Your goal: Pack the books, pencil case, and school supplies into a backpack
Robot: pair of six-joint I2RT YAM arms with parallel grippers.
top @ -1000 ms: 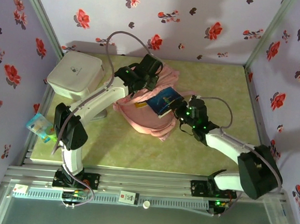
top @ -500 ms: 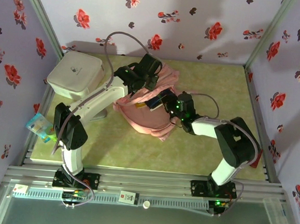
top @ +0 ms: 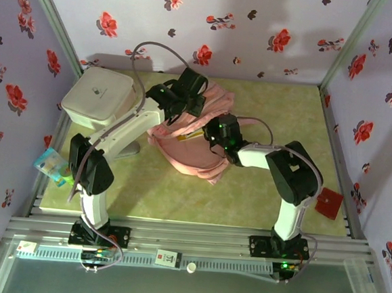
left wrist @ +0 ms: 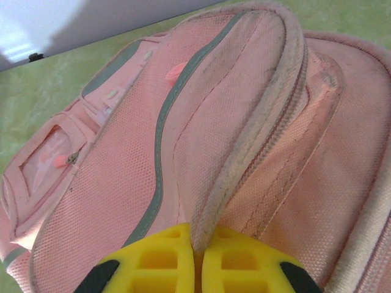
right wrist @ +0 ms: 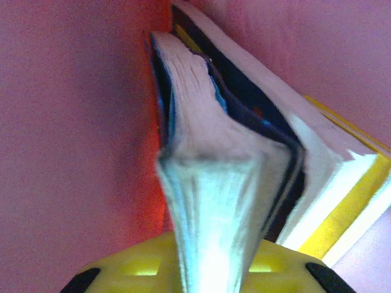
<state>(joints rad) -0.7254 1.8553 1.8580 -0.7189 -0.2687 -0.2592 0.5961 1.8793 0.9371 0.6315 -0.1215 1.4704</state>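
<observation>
The left gripper lowers the pale zip edge down over the backpack's opening (top: 194, 148) next and releases it there, since the books already stand inside the backpack.
The pale-pink backpack (top: 190, 156) lies mid-table with its opening facing up. My left gripper (top: 183, 110) (left wrist: 198, 243) is shut on the backpack's pale zip edge (left wrist: 244, 152) and holds that edge up. My right gripper (top: 209, 130) (right wrist: 211, 259) reaches inside the backpack (right wrist: 73, 122), shut on a dark-blue book (right wrist: 204, 183) whose white pages fan out from between the yellow fingers. Beside it inside stand another dark-blue book (right wrist: 256, 97) and a yellow book (right wrist: 342, 213). A sliver of yellow (top: 187, 136) shows in the opening from above.
A white rounded box (top: 98, 97) stands at the back left, close to the left arm. A teal packet (top: 53, 166) sits at the table's left edge. A red square item (top: 329, 202) lies near the right front. Flowered walls enclose three sides.
My right gripper has moved left and pushed the dark-blue book from above the backpack down into its opening. The right arm has folded in, uncovering the red square. The left gripper still holds the edge.
</observation>
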